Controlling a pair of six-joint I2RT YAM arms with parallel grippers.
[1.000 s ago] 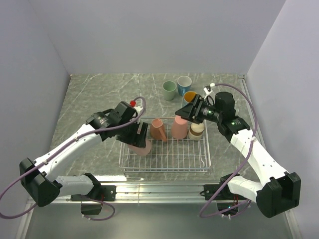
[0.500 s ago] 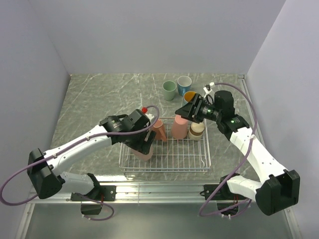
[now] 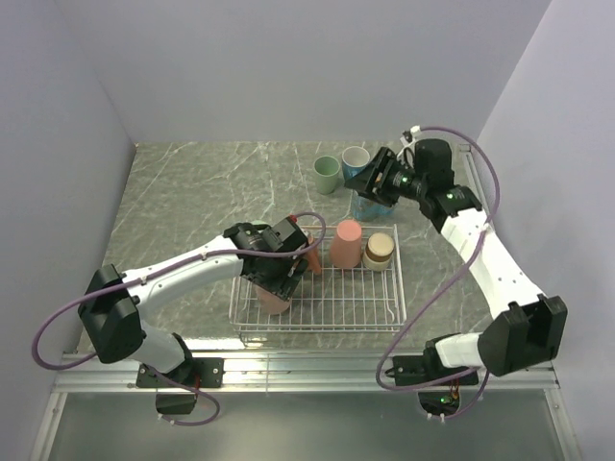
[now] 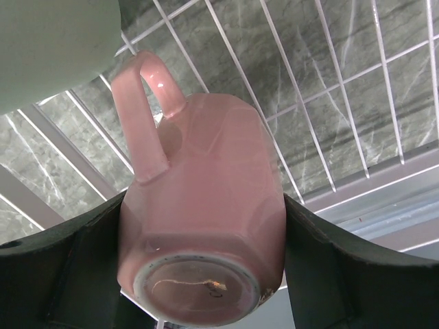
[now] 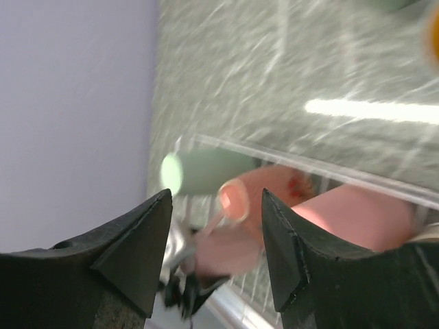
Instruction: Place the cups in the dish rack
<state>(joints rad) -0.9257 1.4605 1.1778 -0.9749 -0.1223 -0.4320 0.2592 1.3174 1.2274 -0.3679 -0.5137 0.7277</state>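
I should next tilt the sideways fingers of my right gripper downward and lower them onto the blue cup's rim by the handle, since the cup behind the rack is below them.
A pink handled mug (image 4: 206, 205) hangs bottom up, my left gripper (image 4: 202, 274) shut on its body. In the top view the left gripper (image 3: 277, 283) holds the mug (image 3: 274, 300) low in the left part of the white wire dish rack (image 3: 317, 327). A salmon cup (image 3: 309, 252), an upturned pink cup (image 3: 346, 242) and a brown cup (image 3: 379, 250) stand in the rack's far row. A sage green cup (image 5: 206, 171) stands in the rack. My right gripper (image 3: 365, 180) is open and empty above a blue cup (image 3: 369, 206) behind the rack.
Another sage green cup (image 3: 327, 175) and a blue cup with a white inside (image 3: 356, 158) stand on the marble table behind the rack. Grey walls close in the table on the left, back and right. The metal rail (image 3: 307, 370) runs along the near edge.
My left arm has carried the pink mug right and down into the rack. My right arm has pulled back from the rack toward the cups at the back.
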